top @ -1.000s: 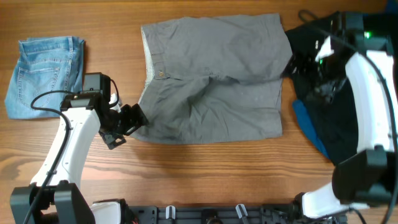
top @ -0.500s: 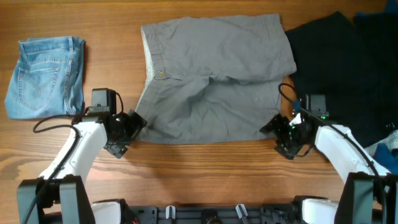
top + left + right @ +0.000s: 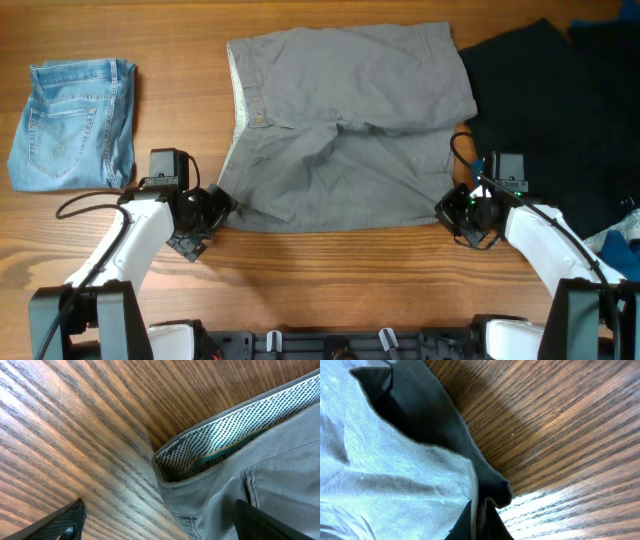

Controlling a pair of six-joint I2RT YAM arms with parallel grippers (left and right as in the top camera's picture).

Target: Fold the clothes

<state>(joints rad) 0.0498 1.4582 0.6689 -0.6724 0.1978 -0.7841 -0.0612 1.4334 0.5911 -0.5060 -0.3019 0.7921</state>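
The near waistband corner [image 3: 172, 485] sits between my left gripper's open fingers, so next the gripper stays low over it and brings both fingers together on the cloth.
The clothes, grey shorts [image 3: 345, 125], lie spread flat mid-table with the waistband to the left and the leg hems to the right. My left gripper [image 3: 215, 205] is open at the near-left waistband corner. In the left wrist view its fingertips [image 3: 60, 522] straddle that corner of the shorts [image 3: 280, 470], whose pale dotted lining [image 3: 225, 435] shows. My right gripper [image 3: 452, 210] is at the near-right hem corner. The right wrist view shows this gripper [image 3: 480, 522] shut on the hem edge of the shorts [image 3: 395, 485].
A folded light-blue denim garment [image 3: 72, 125] lies at the far left. A big black garment [image 3: 560, 120] covers the right side, touching the shorts' right edge. A bit of pale blue cloth [image 3: 622, 243] peeks out at the right edge. Bare wood runs along the front.
My right arm came down from over the black garment to the shorts' near-right hem corner, and its jaws closed on the fabric. The left gripper edged closer to the waistband corner, still open.
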